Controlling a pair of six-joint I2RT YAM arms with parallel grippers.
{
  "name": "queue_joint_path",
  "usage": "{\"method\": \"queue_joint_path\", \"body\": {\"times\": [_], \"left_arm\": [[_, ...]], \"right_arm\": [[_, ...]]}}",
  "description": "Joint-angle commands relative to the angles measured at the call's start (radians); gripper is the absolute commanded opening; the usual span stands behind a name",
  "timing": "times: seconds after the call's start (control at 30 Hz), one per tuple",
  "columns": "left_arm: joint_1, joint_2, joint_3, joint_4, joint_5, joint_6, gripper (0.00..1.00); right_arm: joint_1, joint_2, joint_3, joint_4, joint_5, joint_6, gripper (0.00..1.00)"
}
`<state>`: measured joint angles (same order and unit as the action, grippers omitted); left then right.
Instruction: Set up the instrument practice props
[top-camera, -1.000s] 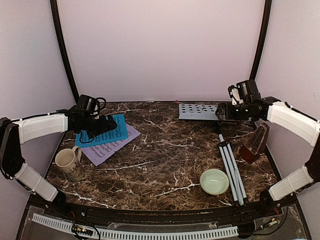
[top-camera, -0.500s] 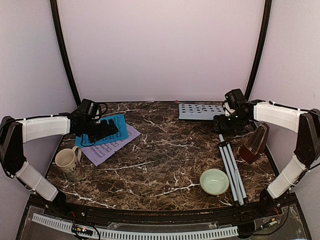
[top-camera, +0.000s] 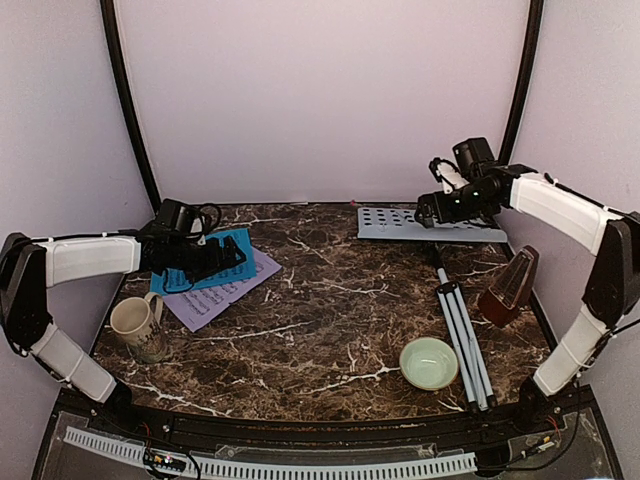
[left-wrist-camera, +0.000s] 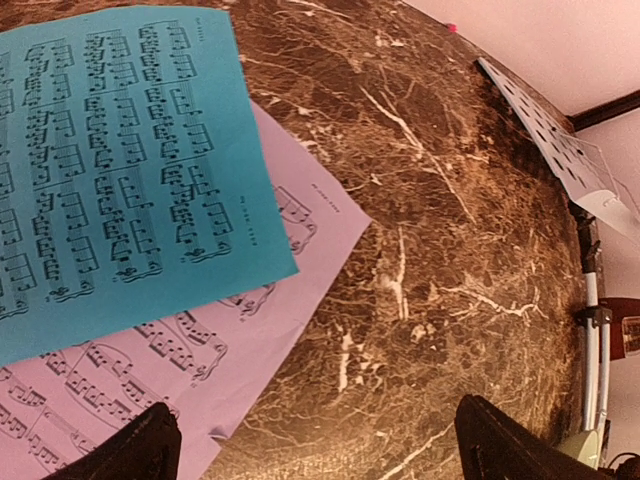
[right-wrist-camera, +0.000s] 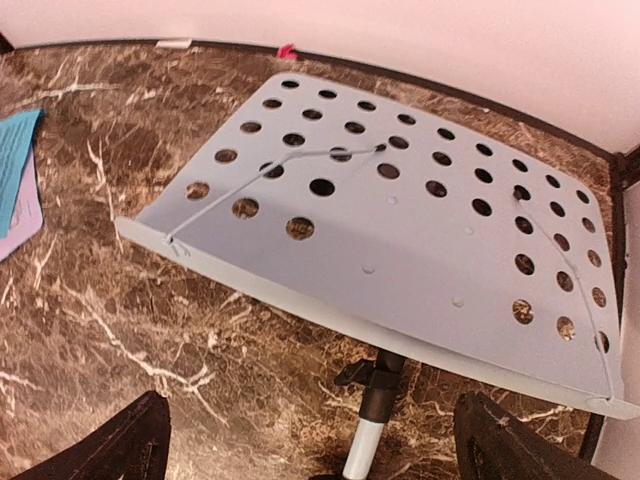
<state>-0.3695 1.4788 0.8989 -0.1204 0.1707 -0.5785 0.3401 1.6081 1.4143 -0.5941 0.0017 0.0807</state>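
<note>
My right gripper moves down and back onto the pale tube (top-camera: 442, 274) (right-wrist-camera: 363, 448) next, past the desk's near edge, beside the black clamp.
The silver-white music stand lies flat at the right. Its perforated desk (top-camera: 395, 223) is at the back and its folded legs (top-camera: 462, 335) run toward the front. My right gripper (top-camera: 428, 212) hovers open and empty over the desk (right-wrist-camera: 400, 240). The blue sheet (top-camera: 236, 238) lies on the lilac sheet (top-camera: 215, 300) at the left. My left gripper (top-camera: 228, 258) is open and empty, low over their right edge. In the left wrist view the blue sheet (left-wrist-camera: 110, 170) overlaps the lilac one (left-wrist-camera: 200, 360). The reddish-brown metronome (top-camera: 510, 288) stands at the right edge.
A beige mug (top-camera: 135, 325) stands at the front left beside the sheets. A pale green bowl (top-camera: 429, 362) sits at the front right against the stand's legs. Pale walls and black posts enclose the marble table (top-camera: 320, 320).
My right gripper has risen and swung back and left, from beside the stand's pole to above the desk. My left gripper has edged slightly right over the sheets.
</note>
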Motion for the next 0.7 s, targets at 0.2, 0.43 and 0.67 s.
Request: {"method": "queue_joint_path", "body": {"times": [0.2, 0.43, 0.67], "left_arm": [[-0.003, -0.02, 0.008, 0.053, 0.091, 0.043, 0.99], [-0.003, -0.008, 0.0, 0.074, 0.102, 0.028, 0.99], [-0.003, -0.029, -0.005, 0.053, 0.077, 0.034, 0.99]], "right_arm": [[-0.029, 0.033, -0.139, -0.069, -0.02, 0.046, 0.96], [-0.028, 0.043, -0.254, 0.052, 0.015, 0.162, 0.85], [-0.008, 0.068, -0.315, 0.136, 0.164, 0.26, 0.69]]}}
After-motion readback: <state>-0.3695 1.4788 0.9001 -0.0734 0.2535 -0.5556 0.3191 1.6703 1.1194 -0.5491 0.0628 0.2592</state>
